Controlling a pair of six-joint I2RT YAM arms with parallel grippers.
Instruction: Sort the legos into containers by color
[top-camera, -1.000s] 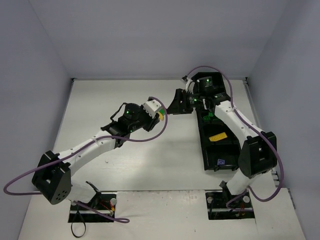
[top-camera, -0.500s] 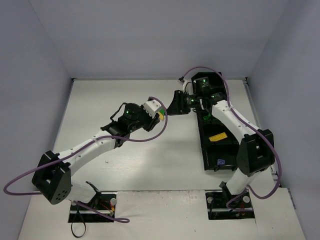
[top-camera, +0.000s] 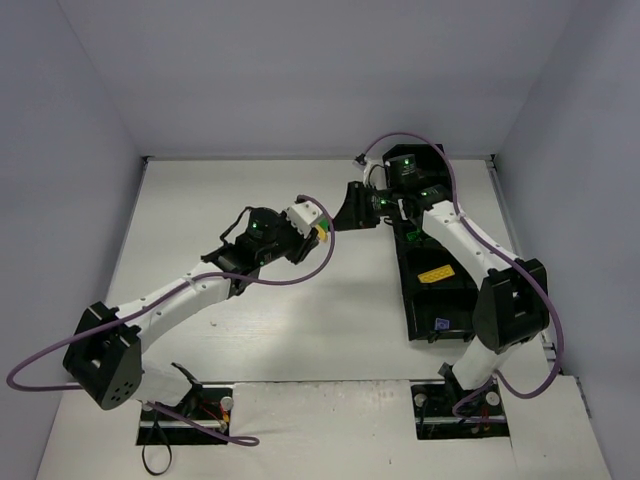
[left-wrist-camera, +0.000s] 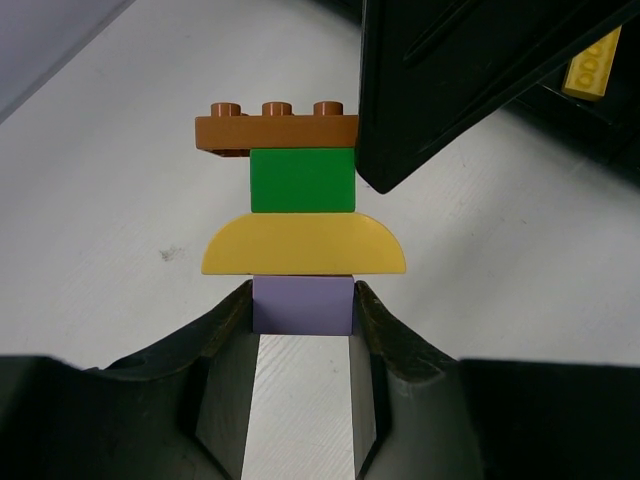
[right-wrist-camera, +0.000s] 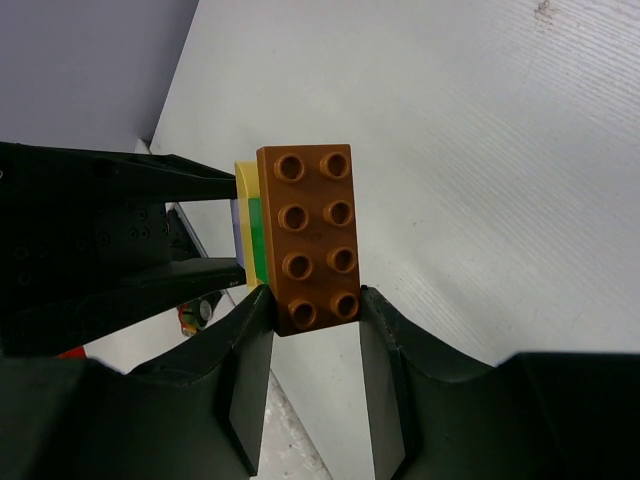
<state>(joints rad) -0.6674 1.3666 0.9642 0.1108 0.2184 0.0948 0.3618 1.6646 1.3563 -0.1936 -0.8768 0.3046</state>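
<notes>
My left gripper should swing across and back, lowering to release in the tray's near section (top-camera: 446, 312), which holds lilac and lies to the gripper's right in the top view.
My left gripper (left-wrist-camera: 302, 298) is shut on the lilac brick (left-wrist-camera: 302, 306) at the base of a joined stack held above the table. Above the lilac brick come a yellow half-round brick (left-wrist-camera: 303, 246), a green brick (left-wrist-camera: 302, 180) and an orange-brown brick (left-wrist-camera: 275, 130). My right gripper (right-wrist-camera: 310, 318) is shut on the near end of the orange-brown brick (right-wrist-camera: 310, 235), one finger on each side. In the top view the stack (top-camera: 322, 229) hangs between the two grippers, left of the black tray (top-camera: 412, 290). The tray holds a yellow brick (top-camera: 433, 274), a lilac brick (top-camera: 441, 324) and green ones.
The tray lies lengthwise at the right, under my right arm. The white table is walled at the back and both sides. The left gripper's black fingers (right-wrist-camera: 120, 180) show in the right wrist view, left of the stack.
The right arm's wrist has shifted slightly to the left. The stack and the left gripper have stayed in place.
</notes>
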